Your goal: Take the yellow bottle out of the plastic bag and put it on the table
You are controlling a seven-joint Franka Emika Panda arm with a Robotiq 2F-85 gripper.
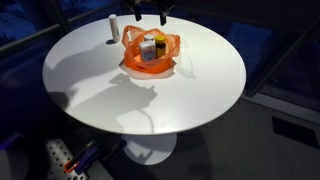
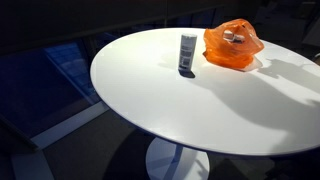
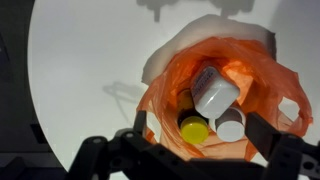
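I will move my gripper over the yellow cap (image 3: 194,130) that faces up in the bag's opening, then I will lower its fingers around the yellow cap.
An orange plastic bag (image 1: 150,55) sits open near the middle of the round white table (image 1: 90,80); it also shows in an exterior view (image 2: 232,45). In the wrist view the bag (image 3: 165,75) holds a bottle with a yellow cap (image 3: 194,130) and two white-capped bottles (image 3: 215,92). The yellow bottle also shows inside the bag in an exterior view (image 1: 148,47). My gripper (image 1: 150,12) hangs above the bag, open and empty. In the wrist view its fingers (image 3: 200,135) stand on either side of the bag's mouth, apart from the bottles.
A white and grey bottle (image 1: 112,28) stands upright on the table beside the bag, also seen in an exterior view (image 2: 187,52). The table's edge (image 2: 120,100) drops to a dark floor all round.
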